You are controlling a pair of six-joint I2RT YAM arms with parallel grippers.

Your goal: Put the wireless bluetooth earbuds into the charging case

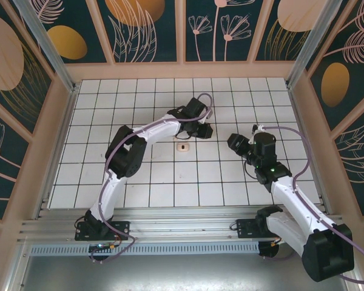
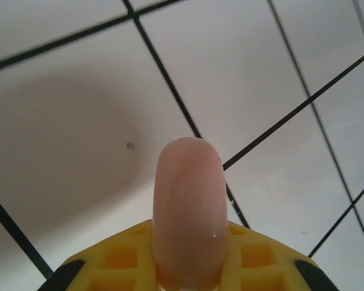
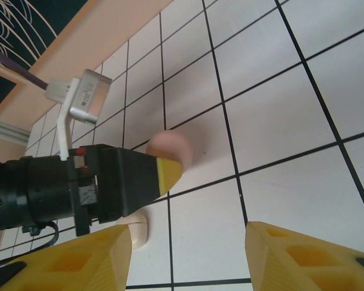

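The bare white tile (image 2: pixel 147 142) is under the salmon-pink case. My left gripper needs to go down to that tile first, then let go of the case on it.
The charging case (image 2: pixel 188 194) is a smooth salmon-pink pebble with its two halves closed together, and it sticks out between the yellow fingers of my left gripper (image 2: pixel 188 270), which is shut on it. From the right wrist view the case (image 3: pixel 177 145) hangs just above the white tiles behind the left fingertip (image 3: pixel 168 173). My left gripper (image 1: pixel 202 129) is over the middle of the floor. My right gripper (image 1: pixel 233 143) is a tile or so to its right. It is open (image 3: pixel 188 245) with only bare tile between its fingers. The earbuds are out of view.
A small beige piece with a dark centre (image 1: pixel 182 147) lies on the tiles just below and left of the left gripper. It is also beside the right gripper's left finger (image 3: pixel 135 231). Peach walls (image 1: pixel 182 70) bound the tiled floor (image 1: pixel 139 182).
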